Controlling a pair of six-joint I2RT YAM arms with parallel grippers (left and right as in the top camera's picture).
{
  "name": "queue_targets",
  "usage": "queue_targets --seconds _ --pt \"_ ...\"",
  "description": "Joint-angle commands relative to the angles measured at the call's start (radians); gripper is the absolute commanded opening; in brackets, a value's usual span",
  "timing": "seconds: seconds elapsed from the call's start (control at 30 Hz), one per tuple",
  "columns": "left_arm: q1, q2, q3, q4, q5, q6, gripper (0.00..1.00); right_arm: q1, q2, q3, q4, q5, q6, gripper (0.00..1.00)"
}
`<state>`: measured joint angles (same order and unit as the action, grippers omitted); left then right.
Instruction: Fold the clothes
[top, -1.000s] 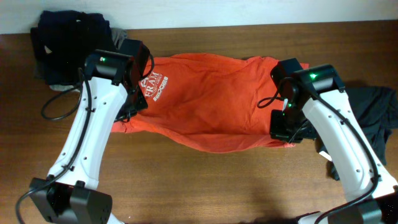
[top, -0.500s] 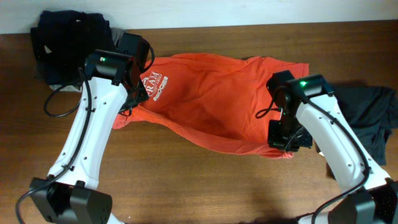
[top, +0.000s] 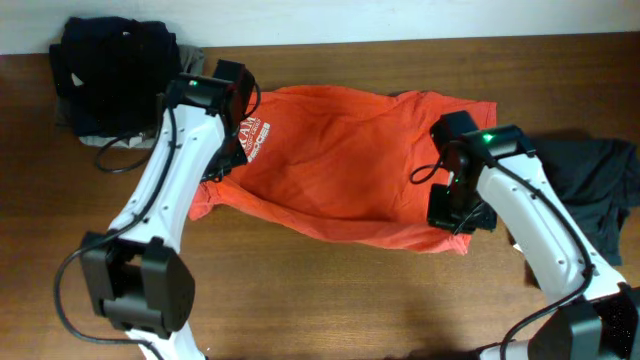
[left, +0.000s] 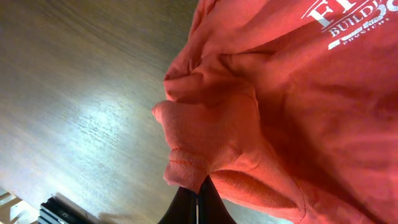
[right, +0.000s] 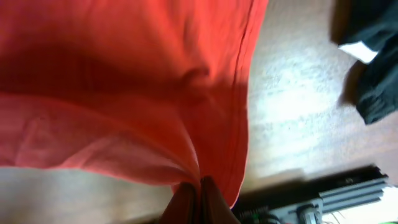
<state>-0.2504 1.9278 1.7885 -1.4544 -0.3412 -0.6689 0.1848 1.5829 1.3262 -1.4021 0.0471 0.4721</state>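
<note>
Next, my left gripper moves toward the right in the overhead view and releases the bunched fold, which overhangs bare table, on cloth by the white lettering (top: 250, 135).
The clothes are a red-orange T-shirt (top: 340, 160) with white lettering (top: 250, 135), spread across the middle of the wooden table. My left gripper (top: 222, 168) is shut on a bunched fold of its left sleeve edge (left: 199, 143); the dark fingertips (left: 199, 202) pinch cloth in the left wrist view. On the shirt's right side, my right gripper (top: 458, 212) is shut on the hem (right: 205, 155), which gathers into creases at the fingertips (right: 200, 190). The shirt's front edge hangs in a sagging curve between the two grips.
A dark pile of garments (top: 115, 70) lies at the back left corner. A charcoal-black garment (top: 590, 185) lies at the right, also seen in the right wrist view (right: 373, 56). Bare wooden table (top: 330, 300) runs along the front. A black cable (top: 120, 160) loops beside the left arm.
Both grippers have lowered the shirt's front edge toward the table. The left arm moved right and back; the right gripper shifted down. The shirt's front fold sits lower now.
</note>
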Motion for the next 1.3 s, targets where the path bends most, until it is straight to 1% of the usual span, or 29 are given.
queue_targets --seconds 0.0,0.13,0.27,0.3,0.43,0.67,0.8,0.87,0.93,1.27 --pt "-0.002 0.025 -0.006 0.021 -0.022 0.015 0.01 -0.051 -0.008 -0.003 0.016 0.013 0.016 0.04" --pt "-0.002 0.038 -0.006 0.054 -0.021 0.015 0.01 -0.095 -0.004 -0.005 0.04 0.013 0.016 0.04" --pt "-0.002 0.038 -0.006 0.099 -0.022 0.015 0.01 -0.107 -0.003 -0.019 0.076 0.013 0.016 0.05" --pt "-0.002 0.038 -0.006 0.113 -0.022 0.016 0.01 -0.107 -0.003 -0.027 0.084 0.013 0.016 0.08" --pt "-0.002 0.039 -0.006 0.166 -0.022 0.016 0.02 -0.107 -0.003 -0.082 0.119 0.012 0.016 0.1" --pt "-0.002 0.042 -0.006 0.227 -0.022 0.016 0.02 -0.107 -0.001 -0.174 0.196 0.012 0.035 0.09" --pt "-0.002 0.053 -0.006 0.272 -0.022 0.016 0.02 -0.107 0.002 -0.178 0.223 0.013 0.035 0.09" --pt "-0.002 0.061 -0.006 0.283 -0.022 0.016 0.08 -0.107 0.002 -0.178 0.235 0.013 0.035 0.1" --pt "-0.002 0.069 -0.006 0.288 -0.022 0.016 0.09 -0.107 0.003 -0.178 0.244 0.013 0.035 0.1" --pt "-0.002 0.13 -0.006 0.333 -0.022 0.016 0.09 -0.107 0.045 -0.178 0.315 0.027 0.035 0.09"
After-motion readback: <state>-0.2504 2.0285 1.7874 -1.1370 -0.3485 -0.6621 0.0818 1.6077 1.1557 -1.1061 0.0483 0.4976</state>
